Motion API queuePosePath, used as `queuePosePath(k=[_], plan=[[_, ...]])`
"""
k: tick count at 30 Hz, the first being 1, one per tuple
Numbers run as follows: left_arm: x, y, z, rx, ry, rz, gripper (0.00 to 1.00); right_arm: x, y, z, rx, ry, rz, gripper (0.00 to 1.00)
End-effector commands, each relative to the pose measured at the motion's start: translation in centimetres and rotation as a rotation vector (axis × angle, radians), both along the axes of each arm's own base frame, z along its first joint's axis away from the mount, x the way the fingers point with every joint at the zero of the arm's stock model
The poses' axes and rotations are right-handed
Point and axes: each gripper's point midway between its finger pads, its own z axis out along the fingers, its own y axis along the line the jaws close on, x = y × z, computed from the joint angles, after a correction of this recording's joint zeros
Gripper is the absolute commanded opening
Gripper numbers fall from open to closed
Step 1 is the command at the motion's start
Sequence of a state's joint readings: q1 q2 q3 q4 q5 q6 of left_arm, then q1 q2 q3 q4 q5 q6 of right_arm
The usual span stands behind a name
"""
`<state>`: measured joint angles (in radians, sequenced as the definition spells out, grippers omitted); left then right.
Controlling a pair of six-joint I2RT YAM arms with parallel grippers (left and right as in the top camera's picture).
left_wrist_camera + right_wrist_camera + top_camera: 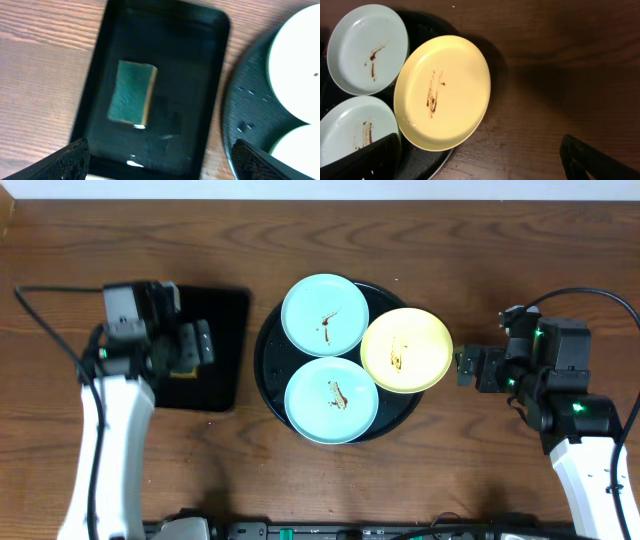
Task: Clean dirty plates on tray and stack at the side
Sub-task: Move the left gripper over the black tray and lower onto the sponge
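The sponge lies below the left gripper, so the robot will next lower that gripper with its fingers open into the rectangular tray, down around the middle of the sponge (184, 372) (131, 93).
The round black tray (267, 358) holds three plates, each with a brown smear. One mint-blue plate (325, 315) lies at the back, another (331, 400) at the front, and the yellow plate (405, 350) overhangs the tray's right rim. My right gripper (470, 367) is open and empty just right of the yellow plate (445, 90); its fingers (485, 162) straddle the plate's near edge and bare table. My left gripper (195, 345) is open and empty high above a small rectangular tray.
The rectangular black tray (210, 75) lies left of the round tray and holds a green and yellow sponge (132, 92). The round tray's rim (245, 110) shows at the right of the left wrist view. Wooden table lies all around.
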<state>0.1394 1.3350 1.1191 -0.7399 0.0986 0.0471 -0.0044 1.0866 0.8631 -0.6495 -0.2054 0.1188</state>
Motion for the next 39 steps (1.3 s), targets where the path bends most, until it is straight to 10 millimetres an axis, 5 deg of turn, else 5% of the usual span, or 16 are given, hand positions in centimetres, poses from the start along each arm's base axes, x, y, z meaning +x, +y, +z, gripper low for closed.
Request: queuePosePath(k=[1,18,25,39], plan=[[2.0,1.9,-0.5,0.016,0.032,-0.019,0.9,0.4,0.1,0.9,0.012,-0.022,-0.002,0.99],[4.3,2.9,-11.3,-0.029,0.263,-0.148,0.79,0.4,0.1,0.9,0.012,-0.021,-0.001,0.99],[4.0,4.3,-13.4,0.034,0.328,-0.116,0.79,0.3,0.1,0.9,0.012,-0.019,-0.001,0.99],[2.7,4.0,-15.5,0.02,0.373,-0.118,0.7,0.3,0.1,0.9,0.012,-0.019,-0.001,0.99]])
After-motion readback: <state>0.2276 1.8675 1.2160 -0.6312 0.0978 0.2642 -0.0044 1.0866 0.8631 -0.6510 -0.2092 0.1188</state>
